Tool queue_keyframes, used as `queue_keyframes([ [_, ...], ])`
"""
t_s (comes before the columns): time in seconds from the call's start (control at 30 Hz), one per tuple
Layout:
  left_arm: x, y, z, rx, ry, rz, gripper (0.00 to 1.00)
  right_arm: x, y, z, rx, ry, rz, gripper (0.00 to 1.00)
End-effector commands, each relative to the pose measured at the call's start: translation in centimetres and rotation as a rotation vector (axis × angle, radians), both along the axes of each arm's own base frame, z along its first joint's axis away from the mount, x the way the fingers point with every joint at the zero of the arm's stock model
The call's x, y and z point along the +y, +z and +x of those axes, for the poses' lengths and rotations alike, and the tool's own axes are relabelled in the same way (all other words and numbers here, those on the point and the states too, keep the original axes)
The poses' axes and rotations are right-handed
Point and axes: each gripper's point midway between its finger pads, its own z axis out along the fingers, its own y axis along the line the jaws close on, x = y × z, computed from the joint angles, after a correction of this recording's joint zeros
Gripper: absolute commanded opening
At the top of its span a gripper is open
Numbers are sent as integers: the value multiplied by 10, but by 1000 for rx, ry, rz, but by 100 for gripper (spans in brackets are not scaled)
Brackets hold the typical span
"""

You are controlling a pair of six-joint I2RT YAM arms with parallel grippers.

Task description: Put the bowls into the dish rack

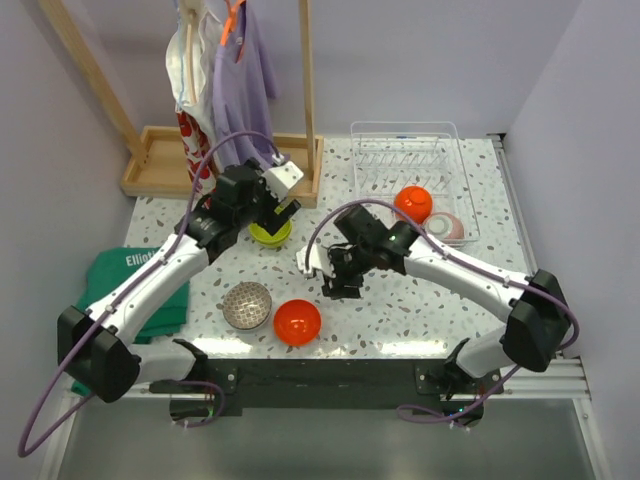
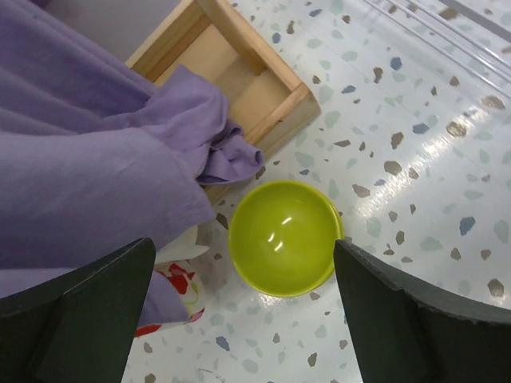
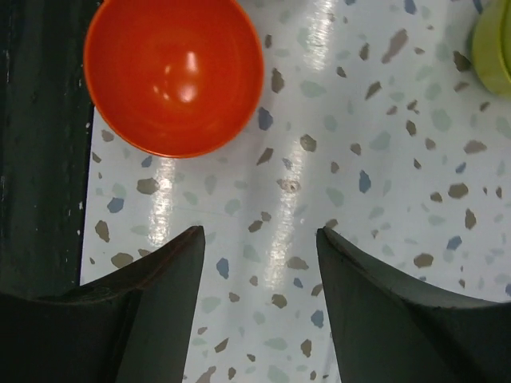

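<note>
My right gripper will next move down and back while turning, onto the near rim of the orange-red bowl, because that rim is below the gripper and to its left in the top view.
The lime green bowl point(image 1: 270, 233) sits upright on the table, seen from above in the left wrist view point(image 2: 283, 238). My left gripper point(image 1: 281, 214) is open and empty just above it point(image 2: 243, 246), jaws either side. An orange-red bowl point(image 1: 297, 321) and a grey speckled bowl point(image 1: 246, 305) sit near the front edge. My right gripper point(image 1: 340, 286) is open and empty over bare table point(image 3: 259, 233), with the orange-red bowl point(image 3: 174, 76) ahead of it. The dish rack point(image 1: 372, 150) at the back right holds another orange bowl point(image 1: 412, 203) and a pinkish-white bowl point(image 1: 446, 227).
A wooden tray base with posts point(image 1: 160, 170) stands at the back left, with purple cloth point(image 1: 240, 70) hanging over it and close to the lime bowl point(image 2: 96, 159). A green cloth point(image 1: 130, 280) lies at the left.
</note>
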Motion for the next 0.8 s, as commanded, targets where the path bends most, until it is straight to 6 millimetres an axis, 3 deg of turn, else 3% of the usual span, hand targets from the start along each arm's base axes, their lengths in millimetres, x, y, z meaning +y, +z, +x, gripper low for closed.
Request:
queue_keyframes([
  [0.0,27,42,11,-51,162,-141,100,22,-11,-15,-133,199,-22,61],
  [0.27,44,61,6,-83,171,-211,99,48,-34,-62,-223,445,-13,59],
  [0.6,66,63,-1,-88,210,-235,97,54,-59,-86,-208,553,-67,54],
  [0.77,67,67,-4,-95,193,-244,96,51,-72,-94,-179,586,-105,52],
])
